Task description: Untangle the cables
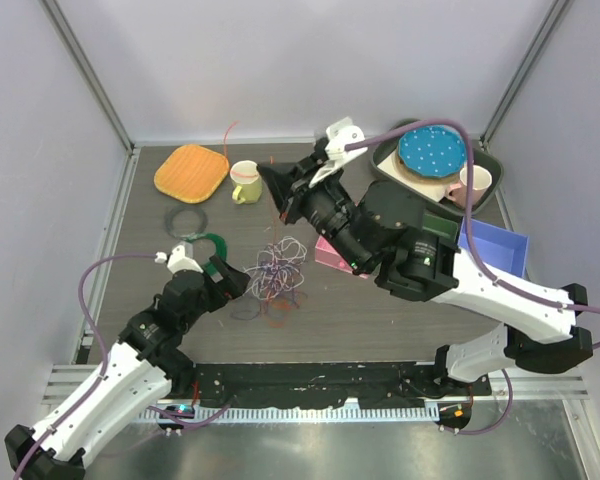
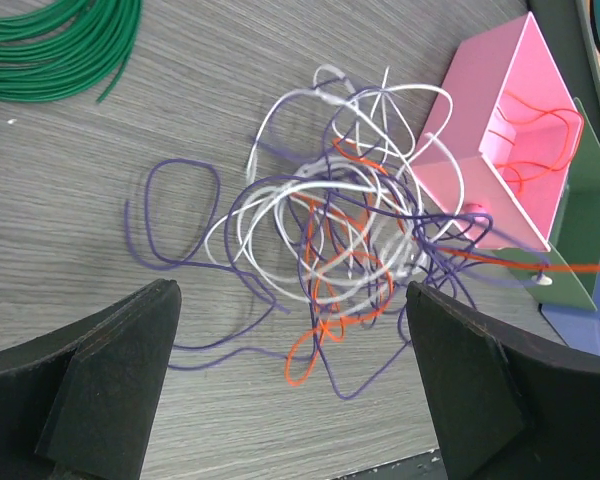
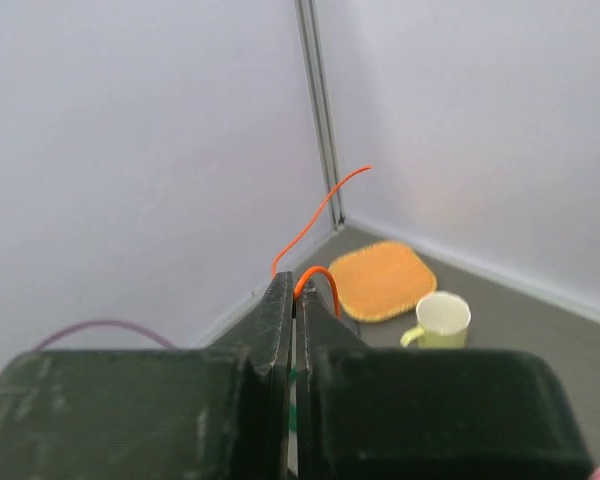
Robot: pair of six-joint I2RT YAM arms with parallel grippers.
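Note:
The left gripper swings over the tangle next, tilting more level, onto the piece of orange cable taut between the tangle and my right gripper.
The cables lie in a loose tangle of white, purple and orange loops mid-table, seen close in the left wrist view as cables. My left gripper sits low just left of the tangle, open; its wide-apart fingers hold nothing, and one orange loop reaches between them. My right gripper is raised above and behind the tangle. It is shut on an orange cable, whose free end curls up toward the back wall. One taut orange strand runs from it down to the tangle.
A green wound ring and a grey ring lie left of the tangle. An orange mat and yellow mug are at the back. A pink box holding an orange cable, a green box, a blue box and a dark tray stand to the right.

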